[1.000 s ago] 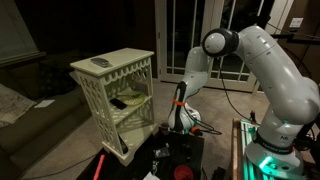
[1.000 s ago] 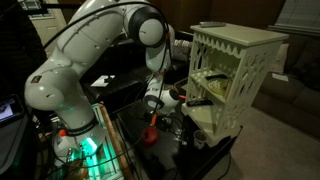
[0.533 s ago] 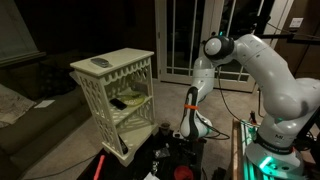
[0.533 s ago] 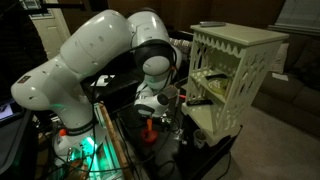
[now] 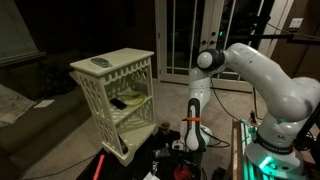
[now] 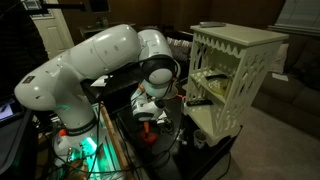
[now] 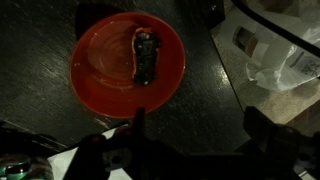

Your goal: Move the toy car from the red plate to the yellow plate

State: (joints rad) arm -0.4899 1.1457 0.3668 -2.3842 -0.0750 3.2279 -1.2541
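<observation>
The toy car [image 7: 147, 55] on the red plate [image 7: 128, 62] comes between my gripper's fingers next, once my gripper first goes outward and slightly down.
The small red plate [image 7: 128, 62] lies on the dark table in the wrist view, above the jaws. A dark toy car [image 7: 147, 55] sits on it, a little right of its middle. My gripper [image 7: 200, 128] is open and empty. Its two dark fingers show at the bottom edge, and the left finger is just below the plate's rim. In both exterior views the gripper [image 5: 189, 142] [image 6: 150, 113] hangs low over the dark table beside the shelf. The yellow plate is on the shelf's middle tier in both exterior views.
A white lattice shelf unit [image 5: 115, 90] [image 6: 232, 70] stands next to the table with a flat object on top. A clear plastic item [image 7: 272, 50] lies right of the red plate. A green can [image 7: 25, 168] is at the lower left. A long red stick [image 5: 100, 165] lies at the table's edge.
The arm has folded down and swung, carrying the gripper lower toward the table top and a little away from the shelf.
</observation>
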